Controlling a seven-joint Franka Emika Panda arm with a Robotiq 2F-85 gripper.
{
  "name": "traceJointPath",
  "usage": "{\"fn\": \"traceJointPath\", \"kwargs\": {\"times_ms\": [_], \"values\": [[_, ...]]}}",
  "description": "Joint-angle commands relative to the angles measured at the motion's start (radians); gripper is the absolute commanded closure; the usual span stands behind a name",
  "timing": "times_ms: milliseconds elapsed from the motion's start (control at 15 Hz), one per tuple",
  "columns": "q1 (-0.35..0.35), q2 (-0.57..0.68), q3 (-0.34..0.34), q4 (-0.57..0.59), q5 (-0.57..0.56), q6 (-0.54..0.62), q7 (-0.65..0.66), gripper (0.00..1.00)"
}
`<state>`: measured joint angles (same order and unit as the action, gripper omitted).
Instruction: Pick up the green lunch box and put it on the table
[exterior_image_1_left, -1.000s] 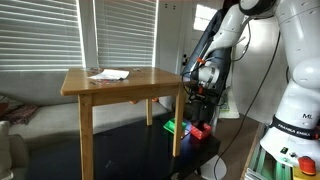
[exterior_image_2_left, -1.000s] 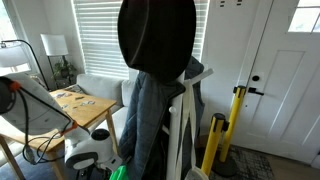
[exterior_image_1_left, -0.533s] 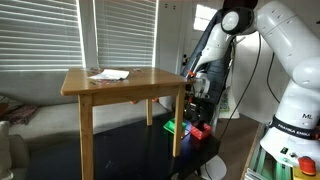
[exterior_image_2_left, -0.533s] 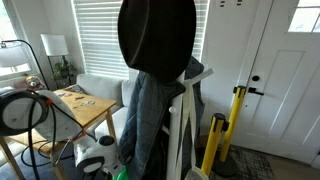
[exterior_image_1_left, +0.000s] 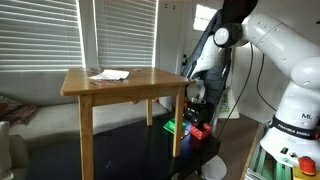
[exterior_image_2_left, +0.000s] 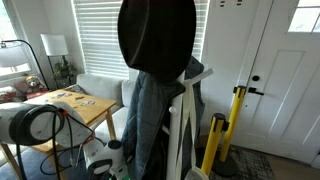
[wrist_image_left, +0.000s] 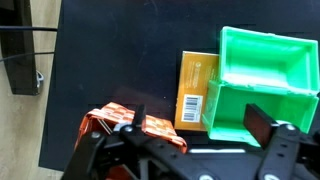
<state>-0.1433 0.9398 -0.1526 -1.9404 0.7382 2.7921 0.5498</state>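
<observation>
My gripper lowers astride the lunch box's side (wrist_image_left: 212, 108) beside the yellow-orange carton next and closes. The near half of the green lunch box is open on top.
The green lunch box (wrist_image_left: 262, 62) lies on the low black platform (wrist_image_left: 110, 60), seen from above in the wrist view, with its two green halves side by side. In an exterior view it shows as a green patch (exterior_image_1_left: 169, 127) under the table's edge. My gripper (wrist_image_left: 200, 125) is open and empty, right above the platform; its right finger is over the box's near half and its left finger over an orange-red basket (wrist_image_left: 115, 122). In an exterior view the gripper (exterior_image_1_left: 196, 110) hangs low beside the wooden table (exterior_image_1_left: 145, 82).
A yellow-orange carton with a barcode (wrist_image_left: 197, 88) lies against the box's left side. A small red object (exterior_image_1_left: 199, 131) sits on the platform. White paper (exterior_image_1_left: 108, 74) lies on the table. A white coat stand (exterior_image_2_left: 155, 60) with a dark hat and coat blocks much of an exterior view, with the table (exterior_image_2_left: 88, 108) behind it.
The arm has folded and lowered the gripper toward the platform beside the table. The green box and the other objects have not moved.
</observation>
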Motion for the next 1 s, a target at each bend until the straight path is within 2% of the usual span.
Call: {"fn": "traceJointPath", "kwargs": {"times_ms": [0, 467, 867, 933], "values": [[-0.036, 0.100, 0.015, 0.124, 0.015, -0.043, 0.053, 0.00], [-0.066, 0.203, 0.046, 0.239, 0.019, -0.026, 0.072, 0.00], [-0.042, 0.282, 0.024, 0.318, 0.006, -0.006, 0.123, 0.00], [-0.041, 0.294, 0.023, 0.330, 0.005, 0.002, 0.131, 0.09]]}}
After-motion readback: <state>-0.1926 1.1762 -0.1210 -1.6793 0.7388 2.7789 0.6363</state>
